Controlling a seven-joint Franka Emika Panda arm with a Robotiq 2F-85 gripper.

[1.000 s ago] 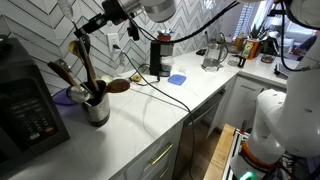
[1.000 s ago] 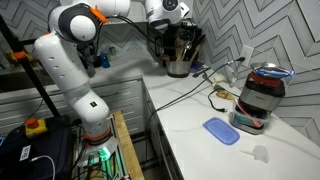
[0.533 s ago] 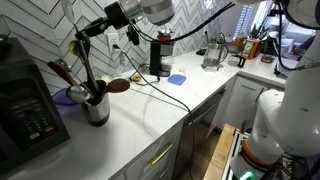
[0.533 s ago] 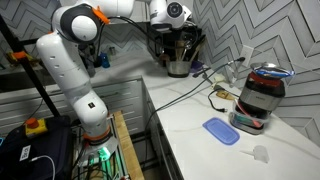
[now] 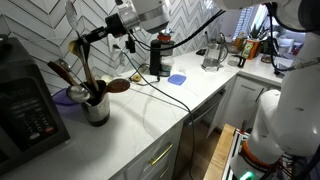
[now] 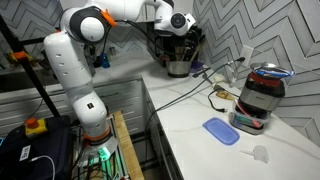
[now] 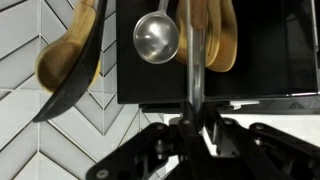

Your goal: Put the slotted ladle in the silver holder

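Observation:
The ladle's handle (image 5: 87, 66) in my gripper needs to go down next toward the silver holder's opening (image 5: 98, 95) so I can let go of it there, because my fingers are still well above the holder's rim.
The silver holder (image 5: 98, 110) stands on the white counter by the tiled wall, with brown wooden spoons (image 5: 62, 72) in it. It also shows in an exterior view (image 6: 180, 68). My gripper (image 5: 80, 37) is above the holder, shut on the top of the slotted ladle's thin silver handle (image 5: 87, 66). The handle runs down into the holder and its head shows above my gripper. In the wrist view my jaws (image 7: 190, 125) clamp the slim handle (image 7: 196, 70). Wooden spoons (image 7: 68, 55) and a round silver spoon bowl (image 7: 157, 38) lie beyond.
A black appliance (image 5: 25, 108) stands beside the holder, with a purple bowl (image 5: 68, 96) close by. A tall black canister (image 5: 160, 55), a blue pad (image 5: 177, 78), a glass jug (image 5: 212, 52) and cables lie along the counter. A red-black appliance (image 6: 262, 95).
The arm's wrist has swung toward the wall and the gripper has sunk slightly over the holder, still shut on the ladle's handle. The holder has not moved.

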